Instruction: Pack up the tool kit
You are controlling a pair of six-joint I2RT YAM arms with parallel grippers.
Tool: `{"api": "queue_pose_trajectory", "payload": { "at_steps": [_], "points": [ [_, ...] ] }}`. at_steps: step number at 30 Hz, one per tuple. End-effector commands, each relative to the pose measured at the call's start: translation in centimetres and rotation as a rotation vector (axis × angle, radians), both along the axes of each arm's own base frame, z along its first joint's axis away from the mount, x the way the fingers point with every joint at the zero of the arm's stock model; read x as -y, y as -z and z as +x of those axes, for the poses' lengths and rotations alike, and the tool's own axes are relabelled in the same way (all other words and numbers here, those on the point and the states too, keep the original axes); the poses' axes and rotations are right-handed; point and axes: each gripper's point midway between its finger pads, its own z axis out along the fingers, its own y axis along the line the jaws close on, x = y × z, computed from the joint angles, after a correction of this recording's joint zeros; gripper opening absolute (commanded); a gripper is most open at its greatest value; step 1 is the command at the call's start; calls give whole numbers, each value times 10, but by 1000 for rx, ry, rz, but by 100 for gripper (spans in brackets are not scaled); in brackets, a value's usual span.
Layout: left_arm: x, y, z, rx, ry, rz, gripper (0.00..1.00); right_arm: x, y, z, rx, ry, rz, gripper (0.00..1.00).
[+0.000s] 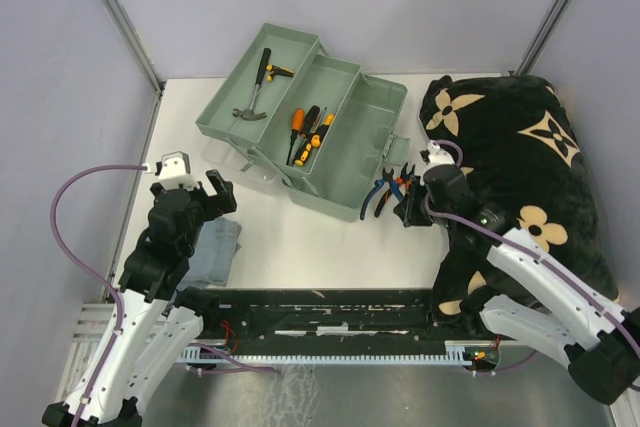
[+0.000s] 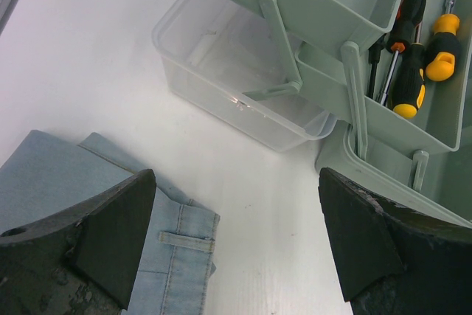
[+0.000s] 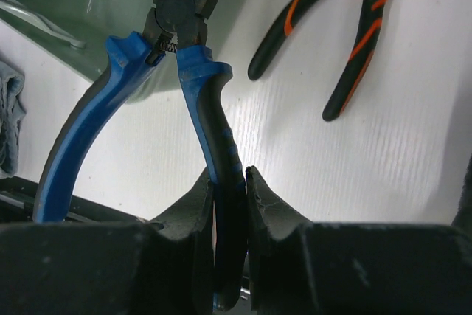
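The toolbox's bottom section is empty, so I will move my right gripper outward and left in the top view, lower the blue pliers (image 3: 199,86) inside and release them.
The pale green toolbox (image 1: 365,147) stands open at the table's middle, trays folded out. A small hammer (image 1: 255,87) lies in its far tray and the orange and black screwdrivers (image 1: 305,132) in the middle tray. By the box's right end my right gripper (image 1: 410,209) is shut on one handle of the blue pliers (image 3: 199,86), their head pointing at the box wall. Orange pliers (image 3: 354,27) lie loose on the table just beyond. My left gripper (image 2: 236,234) hangs open and empty over bare table, the screwdrivers (image 2: 409,57) ahead of it.
A folded grey-blue cloth (image 1: 215,252) lies under the left arm, partly beneath the left finger (image 2: 110,226). The black flower-marked blanket (image 1: 520,177) fills the right side. A translucent tub stands at the box's near left corner.
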Motion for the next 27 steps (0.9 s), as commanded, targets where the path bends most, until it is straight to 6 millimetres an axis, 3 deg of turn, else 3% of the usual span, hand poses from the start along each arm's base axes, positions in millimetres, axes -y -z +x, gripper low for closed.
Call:
{"api": "queue_pose_trajectory", "payload": {
  "at_steps": [1, 5, 12, 18, 27],
  "points": [
    [3, -12, 5, 43, 8, -27, 97, -19, -66, 44, 208, -24, -41, 2],
    [4, -13, 5, 47, 11, -27, 97, -27, -69, 71, 184, -36, -183, 2],
    [4, -14, 4, 53, 13, -31, 97, -47, -58, 112, 149, -43, -323, 2],
    [5, -14, 4, 54, 16, -31, 97, -74, -52, 132, 135, -72, -300, 2],
    [5, -16, 4, 63, 18, -35, 97, -85, -10, 149, 19, -38, -360, 3]
  ]
}}
